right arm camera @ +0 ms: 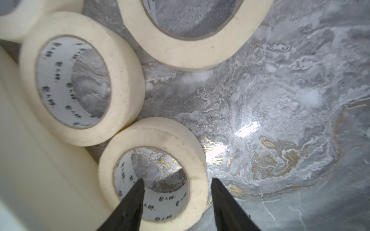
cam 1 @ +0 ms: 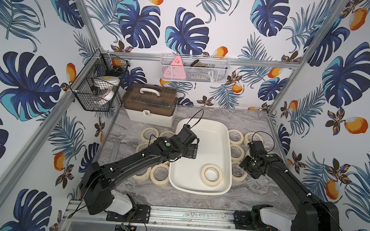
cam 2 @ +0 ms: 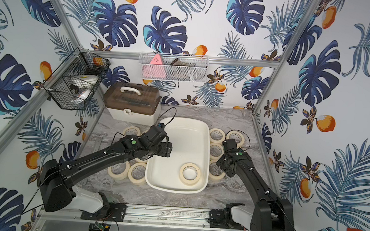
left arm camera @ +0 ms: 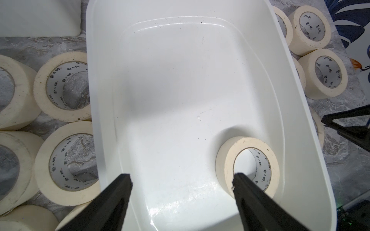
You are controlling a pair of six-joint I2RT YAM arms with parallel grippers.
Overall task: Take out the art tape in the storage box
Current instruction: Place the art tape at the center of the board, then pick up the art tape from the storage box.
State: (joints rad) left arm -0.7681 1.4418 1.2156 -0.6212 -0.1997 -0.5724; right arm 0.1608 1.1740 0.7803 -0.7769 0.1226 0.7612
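Next, my left gripper goes back and down into the storage box (cam 1: 211, 141), astride the roll's side (cam 1: 203, 175) farthest from my right gripper, where the box's open bottom leaves finger room.
The storage box (cam 1: 211, 141) (cam 2: 189, 140), a shallow off-white tub, sits mid-table. One cream art tape roll (cam 1: 211, 183) (cam 2: 189, 181) (left arm camera: 222, 160) lies flat inside it near the front right corner. My left gripper (cam 1: 191, 151) (left arm camera: 182, 177) hovers over the box's left side, open and empty. My right gripper (cam 1: 245, 170) (right arm camera: 178, 180) is just outside the box's right wall (right arm camera: 30, 160). It hovers open above a roll (right arm camera: 198, 152) lying on the table, both fingertips clear above the ring.
Several more rolls lie flat on the marble table left (cam 1: 150, 129) and right (cam 1: 236, 132) of the box. A white case with a brown lid (cam 1: 149, 105) stands behind at the left. A black wire basket (cam 1: 97, 86) and a white mesh basket (cam 1: 194, 69) hang on the frame.
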